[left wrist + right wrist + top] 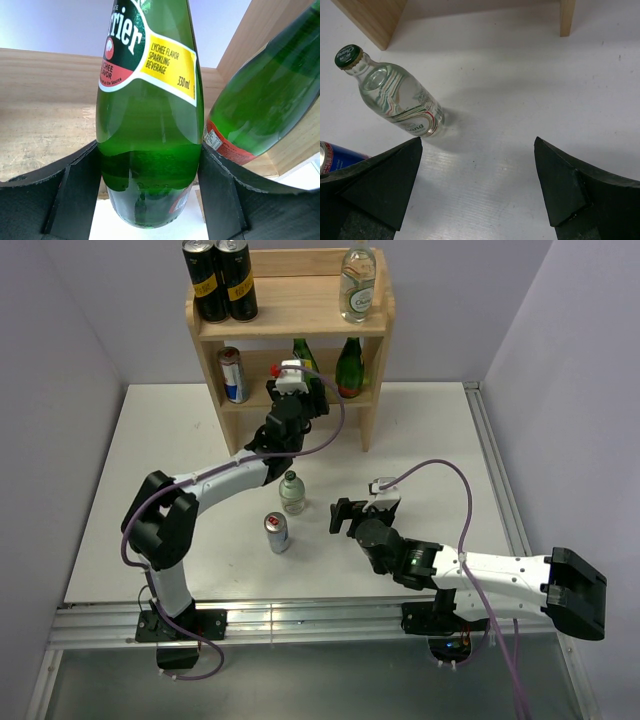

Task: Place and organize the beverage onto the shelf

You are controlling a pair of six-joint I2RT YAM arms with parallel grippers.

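I should move my left gripper outward and across to the board [331,391] [210,102] beside the second green bottle and let go of the bottle there, because the bottom of the bottle sticks out over the shelf level's edge.
The pale wood shelf [290,322] stands at the back of the table. My left gripper [297,390] reaches into its middle tier and is shut on a green Perrier bottle [150,125], its fingers [75,195] pressed on both sides low on the glass. The bottle's top shows in the top view [302,350]. A second green bottle [350,368] stands just right of it [265,100]. My right gripper [342,516] is open and empty over the table [477,185]. A clear bottle [292,492] and a blue can [277,533] stand on the table to its left.
Two black-and-gold cans [222,280] and a clear bottle [358,282] stand on the shelf's top. A silver-blue can [233,375] stands on the middle tier at left. In the right wrist view the clear bottle [400,100], the can [335,156] and the shelf's side panels [565,17] show.
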